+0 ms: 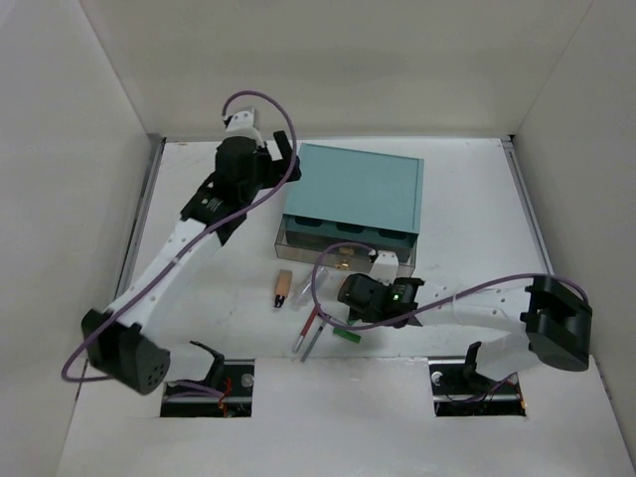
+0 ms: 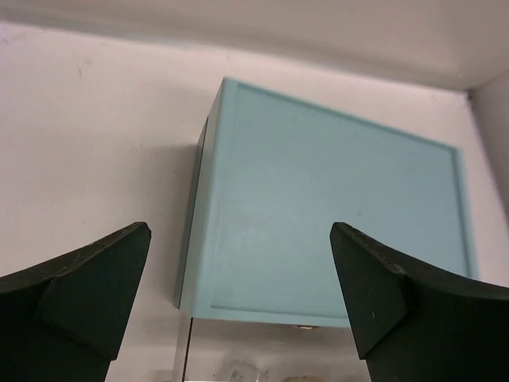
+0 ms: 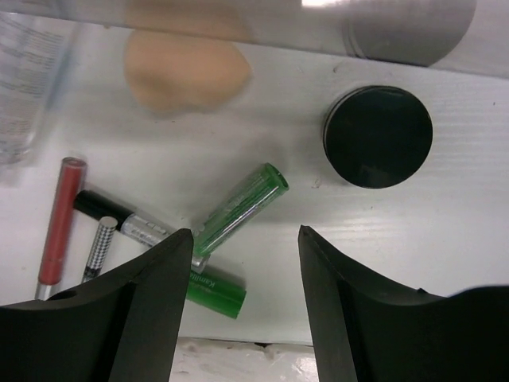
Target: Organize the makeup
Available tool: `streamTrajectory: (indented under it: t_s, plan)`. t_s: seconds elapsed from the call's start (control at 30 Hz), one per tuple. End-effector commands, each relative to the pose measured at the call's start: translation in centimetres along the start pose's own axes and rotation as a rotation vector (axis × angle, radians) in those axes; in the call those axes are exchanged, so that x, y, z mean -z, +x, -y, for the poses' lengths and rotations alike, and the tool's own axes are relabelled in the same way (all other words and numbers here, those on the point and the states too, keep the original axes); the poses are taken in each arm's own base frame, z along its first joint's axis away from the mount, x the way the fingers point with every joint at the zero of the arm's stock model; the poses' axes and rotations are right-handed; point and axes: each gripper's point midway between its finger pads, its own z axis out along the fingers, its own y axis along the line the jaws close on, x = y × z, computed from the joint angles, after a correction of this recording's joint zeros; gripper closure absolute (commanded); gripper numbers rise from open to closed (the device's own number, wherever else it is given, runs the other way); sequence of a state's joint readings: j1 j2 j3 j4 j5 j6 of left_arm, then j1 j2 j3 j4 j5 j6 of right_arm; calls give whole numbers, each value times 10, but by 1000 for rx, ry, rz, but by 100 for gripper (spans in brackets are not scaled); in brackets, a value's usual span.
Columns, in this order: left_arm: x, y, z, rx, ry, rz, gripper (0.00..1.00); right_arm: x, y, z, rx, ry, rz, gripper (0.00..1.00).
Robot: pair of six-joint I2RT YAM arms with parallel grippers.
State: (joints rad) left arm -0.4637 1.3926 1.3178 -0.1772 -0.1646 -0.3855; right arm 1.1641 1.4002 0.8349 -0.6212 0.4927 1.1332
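Note:
My right gripper will next move down and back and turn around the near end of the green tube [image 3: 213, 234] by the jar [image 3: 378, 135], because that tube is at a slant between my fingers.
The makeup lies on the white table in front of the teal box [image 1: 353, 194]. In the right wrist view I see a black round jar [image 3: 378, 135], two green tubes [image 3: 238, 208] [image 3: 215, 290], a red pencil [image 3: 60, 219] and a grey pencil [image 3: 99, 247]. The peach sponge [image 3: 187, 72] and clear tube [image 3: 24, 79] look blurred by the clear drawer [image 1: 338, 243]. A tan tube [image 1: 283, 288] lies further left. My right gripper [image 3: 245, 231] hangs open over the green tubes, holding nothing. My left gripper [image 2: 240, 228] is open above the box's left part.
The clear drawer stands pulled out toward the arms from under the teal box [image 2: 334, 207]. White walls enclose the table [image 1: 477, 199] on three sides. The near table edge [image 3: 262, 346] runs just below the green tubes.

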Motion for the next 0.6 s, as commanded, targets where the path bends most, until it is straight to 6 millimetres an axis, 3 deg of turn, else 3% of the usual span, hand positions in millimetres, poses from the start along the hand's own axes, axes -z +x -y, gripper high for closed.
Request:
streamTrajectory:
  t_s: [0.0,0.1,0.3,0.57]
  plan:
    - [44,-27,-10,4,1,113,0,-9,3,1,-113,33,-1,38]
    - [66,-22,-25,12,-35,138,0,-19,7,6,-177,73,-2,39]
    - [88,-2,-50,10,-112,133,0,-31,15,2,-205,98,-15,47]
    - [100,-9,-62,40,-157,176,0,-19,26,6,-237,114,-37,45]
